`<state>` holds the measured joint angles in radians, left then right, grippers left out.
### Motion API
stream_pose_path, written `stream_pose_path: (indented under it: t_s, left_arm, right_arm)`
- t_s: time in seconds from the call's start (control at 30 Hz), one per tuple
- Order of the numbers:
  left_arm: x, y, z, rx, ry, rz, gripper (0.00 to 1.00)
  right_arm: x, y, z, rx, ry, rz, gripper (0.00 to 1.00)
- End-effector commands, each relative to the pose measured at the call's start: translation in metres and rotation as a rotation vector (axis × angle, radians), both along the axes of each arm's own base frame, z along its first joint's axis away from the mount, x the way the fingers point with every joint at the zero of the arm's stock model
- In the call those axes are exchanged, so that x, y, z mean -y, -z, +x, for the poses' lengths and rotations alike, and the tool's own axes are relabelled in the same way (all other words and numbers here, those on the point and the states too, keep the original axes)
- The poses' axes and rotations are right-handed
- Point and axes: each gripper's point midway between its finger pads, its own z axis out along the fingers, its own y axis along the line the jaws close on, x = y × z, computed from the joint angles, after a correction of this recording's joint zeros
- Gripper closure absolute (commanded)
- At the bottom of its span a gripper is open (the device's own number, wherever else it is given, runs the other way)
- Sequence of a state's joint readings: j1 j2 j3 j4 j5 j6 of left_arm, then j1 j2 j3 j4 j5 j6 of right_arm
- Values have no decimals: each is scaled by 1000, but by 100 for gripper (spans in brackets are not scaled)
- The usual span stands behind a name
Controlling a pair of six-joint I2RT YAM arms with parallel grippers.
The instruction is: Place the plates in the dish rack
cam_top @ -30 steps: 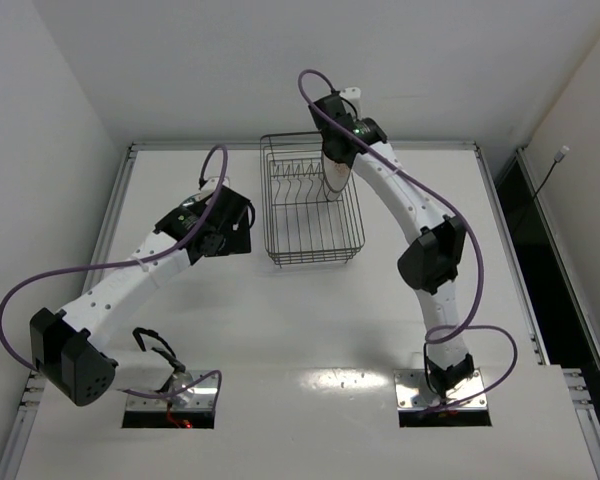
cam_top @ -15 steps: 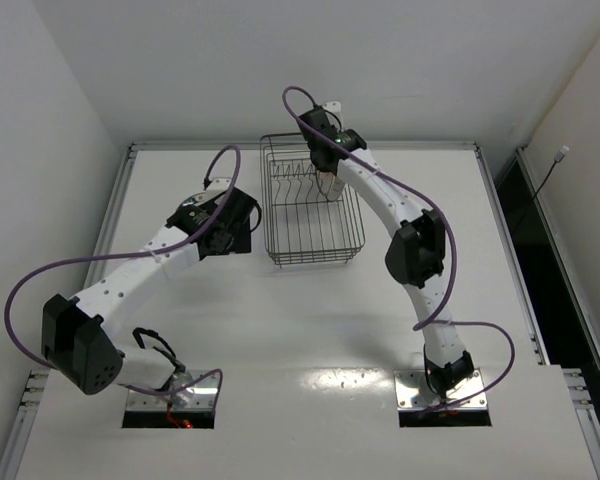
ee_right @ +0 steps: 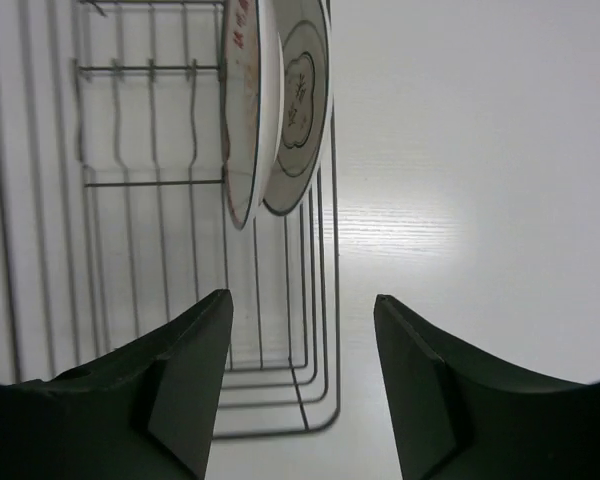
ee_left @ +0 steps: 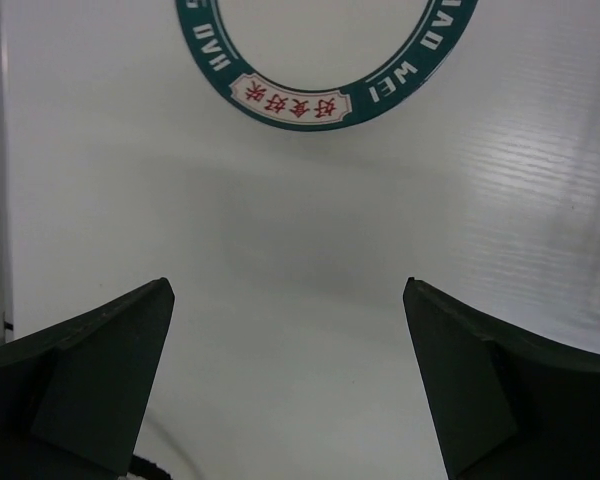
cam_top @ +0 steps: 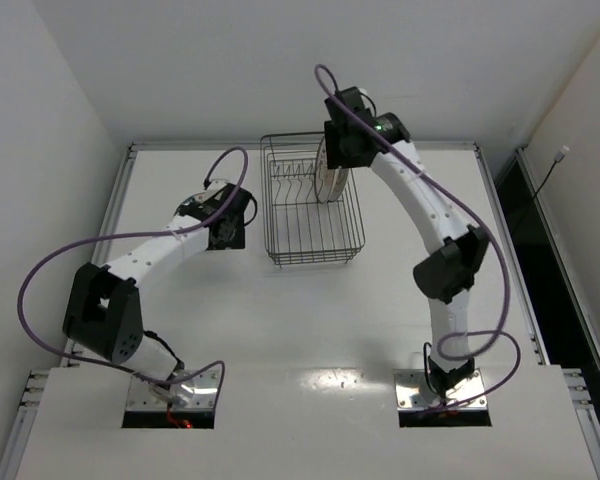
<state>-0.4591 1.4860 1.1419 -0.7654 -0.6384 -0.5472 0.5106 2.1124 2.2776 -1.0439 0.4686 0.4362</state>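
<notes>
The white plate's rim has room for fingers where the table is empty, so my left gripper will next move outward toward the dish rack [cam_top: 271, 205] and then down to the plate's rim on that side.
Two plates stand on edge at the right end of the dish rack [cam_top: 271, 205] [ee_right: 320, 390]: one with reddish lettering [ee_right: 242, 120], and beside it one white with a grey centre emblem [ee_right: 302, 95]. In the top view they show as two plates side by side [cam_top: 327, 178]. My right gripper [ee_right: 302, 298] [cam_top: 336, 158] hangs open above them, holding nothing. A third plate [ee_left: 310, 95], white with a dark teal lettered ring, lies flat on the table ahead of my left gripper [ee_left: 287, 285] [cam_top: 228, 232], which is wide open just short of its rim. The top view hides this plate under that gripper.
The rack's upright tines [ee_right: 150, 120] to the left of the plates stand bare. A white table [cam_top: 310, 320] with a raised metal edge [cam_top: 120, 200] lies all round. White walls close the left and far sides.
My right gripper has opened, let go of the plate now standing in the rack, and risen off it. My left gripper has opened slightly wider and shifted a little towards the far side.
</notes>
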Motion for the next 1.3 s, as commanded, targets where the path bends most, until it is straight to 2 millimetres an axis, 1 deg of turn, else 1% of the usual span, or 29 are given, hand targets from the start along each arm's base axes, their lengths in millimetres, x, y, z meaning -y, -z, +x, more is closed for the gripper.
stream_pose_path:
  t_s: [0.0, 0.03, 0.07, 0.1, 0.17, 0.2, 0.23, 0.27, 0.3, 0.37, 0.4, 0.43, 0.47, 0.5, 0.53, 0.6, 0.67, 0.77, 0.83, 0.87, 0.9, 1.0, 1.03, 1.07, 1.1, 1.13, 1.2, 1.23, 1.27]
  left_arm:
    - [12, 27, 32, -8, 67, -85, 0]
    - [19, 32, 40, -9, 98, -98, 0]
    - [18, 38, 46, -22, 99, -95, 0]
    - [20, 52, 53, -57, 118, -70, 0]
    - [19, 64, 62, -78, 124, -54, 1]
    - [21, 66, 67, -79, 124, -54, 1]
    - [17, 77, 69, -105, 112, -46, 1]
    - [21, 80, 70, -114, 121, -60, 1]
    - [16, 80, 74, -112, 107, -61, 1]
    - [13, 86, 77, -124, 96, -58, 1]
    - [13, 83, 83, -111, 90, -51, 1]
    - [7, 84, 87, -108, 73, -39, 1]
    - [2, 83, 90, -106, 67, -1, 1]
    - [-1, 89, 91, -122, 65, 23, 1]
    - [-1, 86, 100, -105, 58, 32, 1]
    - [-11, 89, 112, -107, 22, 65, 3]
    - [-9, 93, 119, -103, 22, 63, 3]
    - [-6, 109, 128, -136, 29, 77, 9]
    - [-7, 115, 131, -166, 16, 92, 16]
    - [-12, 128, 128, -194, 7, 100, 20]
    - [-10, 126, 129, -196, 12, 89, 23]
    - [-18, 132, 129, -210, -4, 80, 37]
    - [-21, 138, 128, -227, -7, 61, 48]
    - [-26, 139, 128, -230, -18, 49, 56]
    - [-25, 144, 127, -243, -13, 43, 64]
    - [-27, 146, 127, -247, -17, 25, 79]
    - [-28, 140, 135, -226, -22, 10, 91]
    - [-28, 138, 136, -227, -22, 10, 100]
    - [-26, 136, 135, -238, -16, 0, 100]
  right_arm:
    - [9, -109, -49, 152, -86, 152, 44]
    - [18, -122, -57, 170, -91, 157, 41]
    - [27, -142, -72, 203, -101, 163, 41]
    - [29, -154, -80, 223, -115, 173, 40]
    - [35, -165, -95, 232, -130, 179, 39]
    - [43, -177, -102, 254, -128, 194, 37]
    - [45, -182, -106, 262, -136, 186, 37]
    - [46, -180, -108, 253, -136, 182, 37]
    - [47, -186, -112, 265, -153, 180, 37]
    - [44, -175, -110, 247, -178, 186, 37]
    - [42, -173, -112, 237, -191, 194, 37]
    - [39, -179, -114, 250, -206, 212, 37]
    - [30, -169, -111, 207, -235, 222, 37]
    - [26, -168, -111, 201, -252, 235, 39]
    - [26, -168, -110, 196, -250, 251, 39]
    - [19, -165, -110, 178, -267, 273, 40]
    - [20, -163, -112, 169, -266, 270, 40]
    - [23, -161, -117, 149, -264, 263, 40]
    - [32, -165, -118, 163, -238, 250, 40]
    - [32, -165, -118, 163, -238, 250, 40]
    - [35, -161, -116, 152, -228, 245, 40]
    - [41, -160, -117, 152, -206, 245, 40]
    - [37, -155, -115, 136, -212, 247, 40]
    - [38, -160, -116, 145, -213, 250, 40]
    - [38, -157, -112, 136, -210, 252, 40]
    - [38, -152, -111, 119, -209, 246, 40]
    - [40, -154, -106, 129, -206, 242, 40]
    - [37, -150, -104, 116, -213, 245, 40]
    - [40, -150, -100, 117, -204, 244, 40]
